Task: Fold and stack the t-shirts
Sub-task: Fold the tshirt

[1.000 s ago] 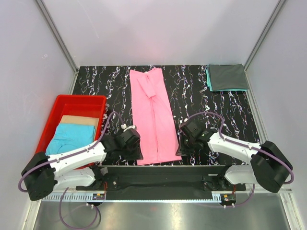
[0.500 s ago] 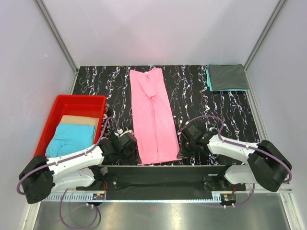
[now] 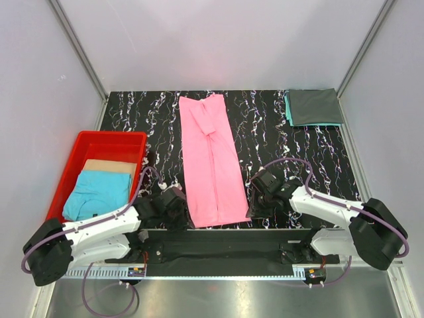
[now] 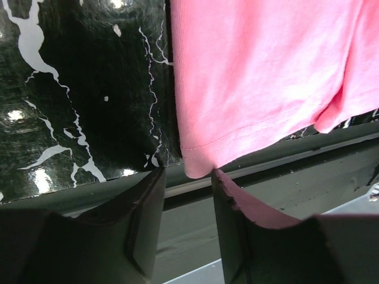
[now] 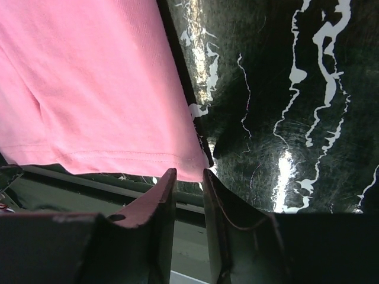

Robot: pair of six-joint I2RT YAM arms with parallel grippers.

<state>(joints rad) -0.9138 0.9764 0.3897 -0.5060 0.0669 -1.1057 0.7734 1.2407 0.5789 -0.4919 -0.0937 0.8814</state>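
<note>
My right gripper should stay low in place next and close its fingers on the pink t-shirt's hem corner [image 3: 248,219] [image 5: 193,173], because that corner is already between the open fingers.
A bright pink t-shirt [image 3: 212,159], folded into a long strip, lies down the middle of the black marble table [image 3: 291,152]. My left gripper [image 3: 184,217] is open at the shirt's near-left hem corner. In the left wrist view that corner [image 4: 198,165] hangs between the fingertips of the gripper [image 4: 188,174]. My right gripper [image 3: 254,211] is open with a narrow gap at the near-right corner. In the right wrist view that hem [image 5: 177,160] sits just at the tips of the gripper [image 5: 188,173]. A folded dark grey shirt [image 3: 317,106] lies on a teal one [image 3: 289,112] at the back right.
A red plastic bin [image 3: 71,169] stands at the left, holding a light blue shirt [image 3: 98,192] and a tan cloth [image 3: 109,165]. The table's near edge and a dark rail [image 3: 225,242] run right under both grippers. White walls enclose the table.
Both grippers have moved toward the table's near edge. The left one has drawn off the shirt's left side to its near-left corner. The shirt has stayed flat.
</note>
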